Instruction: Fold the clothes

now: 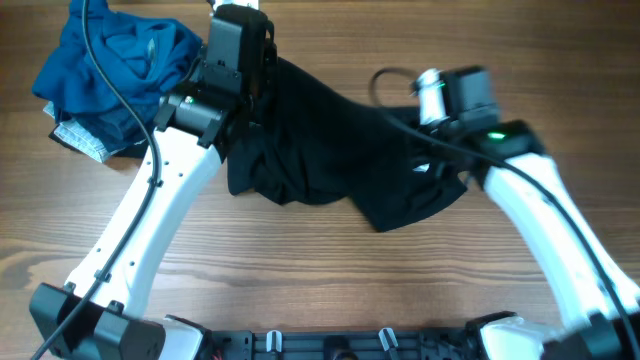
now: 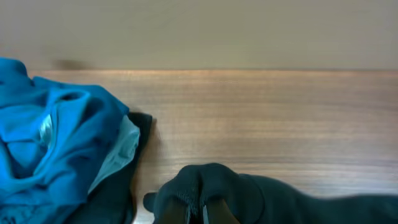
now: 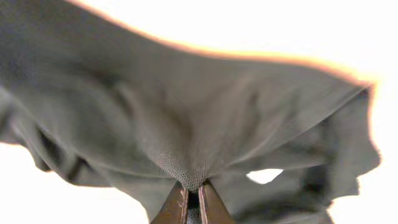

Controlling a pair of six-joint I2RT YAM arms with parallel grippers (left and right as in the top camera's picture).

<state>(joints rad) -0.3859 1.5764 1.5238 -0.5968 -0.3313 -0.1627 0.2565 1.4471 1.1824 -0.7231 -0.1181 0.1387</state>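
The shirt (image 1: 330,150) hangs bunched beside the blue clothes, so I need to lower my left gripper, to the right in the overhead view, onto the bare far tabletop and release.
The black shirt (image 1: 330,150) hangs bunched between my two grippers above the middle of the table. My left gripper (image 1: 250,95) is shut on its left edge; in the left wrist view the fabric (image 2: 249,193) bulges over the closed fingertips (image 2: 199,214). My right gripper (image 1: 440,135) is shut on the shirt's right part; in the right wrist view the cloth (image 3: 186,124) spreads up from the pinched fingertips (image 3: 193,193). The white logo shows near my right gripper.
A pile of blue clothes (image 1: 120,70) with a grey-white piece (image 1: 80,140) lies at the far left corner; it also shows in the left wrist view (image 2: 56,143) with a dark garment (image 2: 118,193) under it. Bare wood table (image 1: 330,280) lies in front.
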